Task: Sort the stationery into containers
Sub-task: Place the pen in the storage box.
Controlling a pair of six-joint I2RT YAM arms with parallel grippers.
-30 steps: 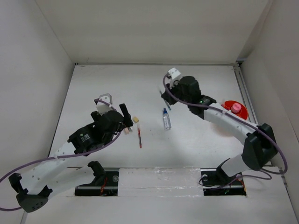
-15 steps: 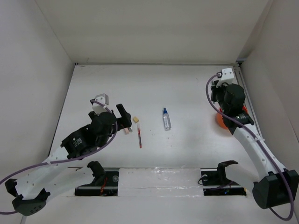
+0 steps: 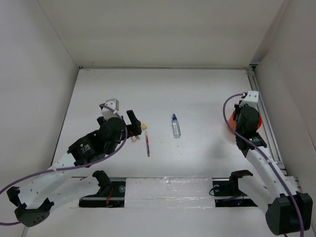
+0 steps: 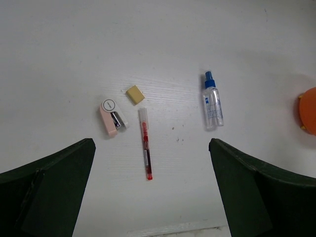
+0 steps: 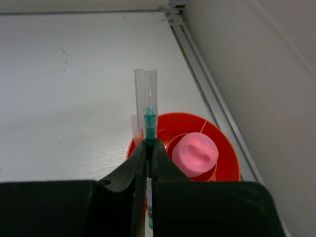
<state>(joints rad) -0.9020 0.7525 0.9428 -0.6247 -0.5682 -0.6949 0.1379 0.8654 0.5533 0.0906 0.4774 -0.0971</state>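
The upright dark-green pen beside the clear-capped pen needs to be released by my right gripper after a move down and slightly outward, because the orange-red cup's opening (image 3: 233,117) (image 5: 169,129) is below the gripper.
My left gripper (image 4: 153,197) is open and empty, hovering above a red pen (image 4: 145,150), a pink-white piece (image 4: 109,118) and a tan eraser cube (image 4: 135,94). The clear blue-capped bottle (image 4: 213,101) lies to their right. In the top view the left gripper (image 3: 134,127) is beside the eraser (image 3: 144,127) and the red pen (image 3: 147,146). My right gripper (image 5: 149,145) is shut on a dark-green pen (image 5: 149,123), held upright over the near-left rim of the orange-red cup (image 5: 222,133). A pink-capped tube (image 5: 197,154) stands inside the cup.
A second clear-capped pen (image 5: 134,129) leans in the cup behind the green pen. The cup (image 3: 231,122) sits close to the right wall and its metal rail (image 3: 261,106), mostly hidden under my right wrist. White walls enclose the table on three sides.
My right arm has swung from the table's middle to the right, carrying the green pen over the cup. My left arm has shifted only slightly.
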